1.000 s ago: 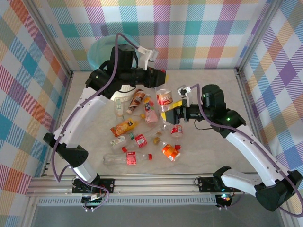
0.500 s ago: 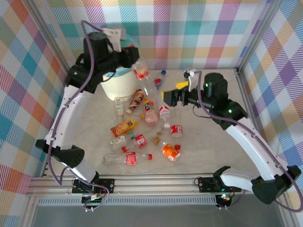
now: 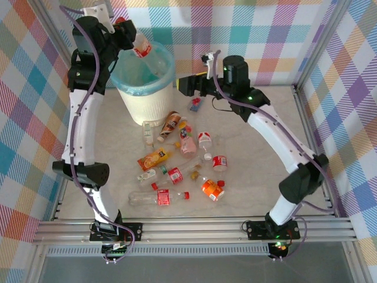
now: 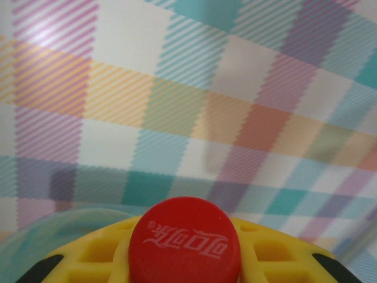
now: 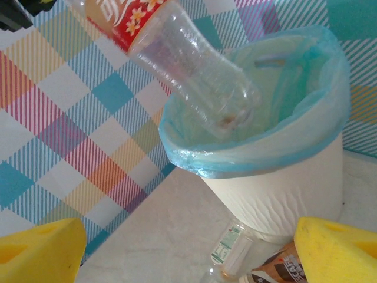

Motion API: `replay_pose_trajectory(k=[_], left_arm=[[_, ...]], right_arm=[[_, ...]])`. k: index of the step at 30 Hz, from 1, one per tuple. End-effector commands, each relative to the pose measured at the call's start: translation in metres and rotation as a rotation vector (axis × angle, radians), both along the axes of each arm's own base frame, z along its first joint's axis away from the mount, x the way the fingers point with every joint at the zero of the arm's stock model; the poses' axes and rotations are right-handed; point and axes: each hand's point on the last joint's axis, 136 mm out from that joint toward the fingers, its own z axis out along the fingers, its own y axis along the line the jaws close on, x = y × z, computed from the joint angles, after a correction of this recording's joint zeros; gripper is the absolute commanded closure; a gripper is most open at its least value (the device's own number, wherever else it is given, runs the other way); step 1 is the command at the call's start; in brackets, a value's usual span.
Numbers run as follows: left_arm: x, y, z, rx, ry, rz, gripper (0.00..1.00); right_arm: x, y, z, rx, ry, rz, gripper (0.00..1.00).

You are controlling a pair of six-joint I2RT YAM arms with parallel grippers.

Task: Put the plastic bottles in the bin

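My left gripper should move down toward the bin's opening (image 3: pixel 136 72) and let go of the bottle's neck there, because the bottle's bottom already hangs inside the teal bag's rim.
My left gripper (image 3: pixel 125 32) is raised high at the back left, shut on the neck of a clear plastic bottle with a red label (image 3: pixel 143 50). The bottle hangs tilted over the bin's mouth. Its red cap (image 4: pixel 184 239) sits between my yellow fingers. The white ribbed bin (image 3: pixel 147 101) with its teal bag (image 5: pixel 253 150) stands at the back left. My right gripper (image 3: pixel 178 85) hovers open and empty just right of the bin, facing it (image 5: pixel 185 253). The held bottle (image 5: pixel 188 71) shows above the rim there. Several more bottles (image 3: pixel 177 159) lie scattered mid-table.
A clear bottle (image 5: pixel 232 244) and a brown-labelled one (image 5: pixel 283 271) lie at the bin's foot. A blue-capped bottle (image 3: pixel 194 105) lies under the right arm. Checked walls close in the back and sides. The metal rail (image 3: pixel 194 227) runs along the front.
My left arm has lifted the red-labelled bottle up and to the left, from mid-table to above the bin. My right arm has swung from the table's middle back toward the bin.
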Motion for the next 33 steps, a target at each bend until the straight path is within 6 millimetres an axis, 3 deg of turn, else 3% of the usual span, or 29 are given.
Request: replay_pose_trajectory(k=[1,7,15,18,20,25,27,33], left_arm=[[0.02,0.019,0.015,0.072,-0.109,0.097,1.0],[0.075,0.023,-0.046,0.155,0.011,0.12,1.0],[0.123,0.011,-0.142,0.185,0.193,0.068,1.0],[0.131,0.009,-0.167,0.182,0.246,0.06,0.95],[0.132,0.01,-0.178,0.181,0.279,0.061,0.83],[0.128,0.007,-0.174,0.17,0.278,0.044,0.46],[0.124,0.009,-0.165,0.173,0.262,0.05,0.38],[0.098,0.013,-0.12,0.186,0.2,0.056,0.35]], right_arm=[[0.0,0.016,0.007,0.034,0.041,0.046,0.09],[0.003,0.036,-0.021,-0.002,0.147,0.09,0.11],[-0.01,0.042,-0.049,-0.046,0.236,0.104,0.12],[-0.014,0.04,-0.054,-0.057,0.249,0.1,0.12],[-0.016,0.039,-0.055,-0.063,0.251,0.103,0.13],[-0.018,0.034,-0.05,-0.078,0.228,0.093,0.13],[-0.02,0.033,-0.047,-0.081,0.219,0.092,0.13],[-0.029,0.025,-0.035,-0.089,0.193,0.093,0.13]])
